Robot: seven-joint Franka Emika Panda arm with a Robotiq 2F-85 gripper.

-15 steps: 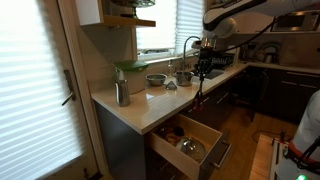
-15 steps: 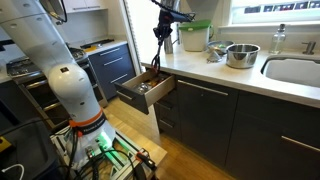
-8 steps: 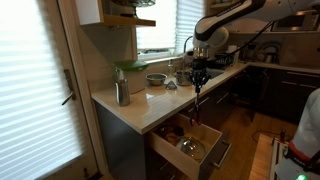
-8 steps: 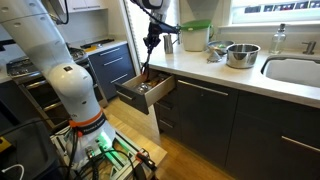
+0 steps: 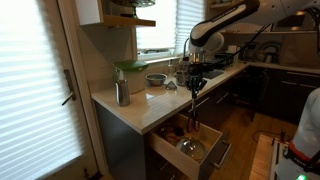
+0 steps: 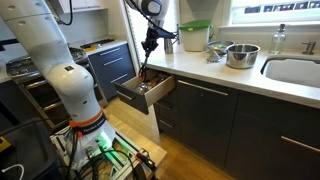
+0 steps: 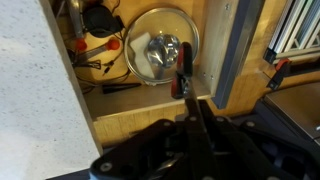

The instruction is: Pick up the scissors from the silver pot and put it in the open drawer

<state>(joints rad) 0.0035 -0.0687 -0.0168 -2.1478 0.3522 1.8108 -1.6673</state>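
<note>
I will lower the hanging scissors to the drawer's bottom below my gripper, beside the round glass lid, and release them.
My gripper [image 5: 197,76] is shut on the scissors [image 5: 195,103], which hang straight down from it over the open drawer [image 5: 207,133]. Both exterior views show this; in the other one the gripper [image 6: 150,41] holds the scissors [image 6: 147,64] above the drawer [image 6: 133,96]. In the wrist view the jaws [image 7: 196,112] clamp the dark scissors [image 7: 183,68], whose reddish end points at a round glass lid [image 7: 150,45] inside the drawer [image 7: 238,55]. The silver pot [image 5: 184,76] stands on the counter behind the gripper.
A wide silver bowl [image 5: 156,79] and a tall metal canister [image 5: 121,93] stand on the light counter [image 5: 140,110]. The bowl [image 6: 240,55] sits by the green-lidded container. Red-handled tools [image 7: 95,45] lie in the drawer's far part. Dark cabinet fronts [image 6: 215,120] are below.
My gripper has carried the scissors a little lower and slightly sideways, and they still hang over the open drawer.
</note>
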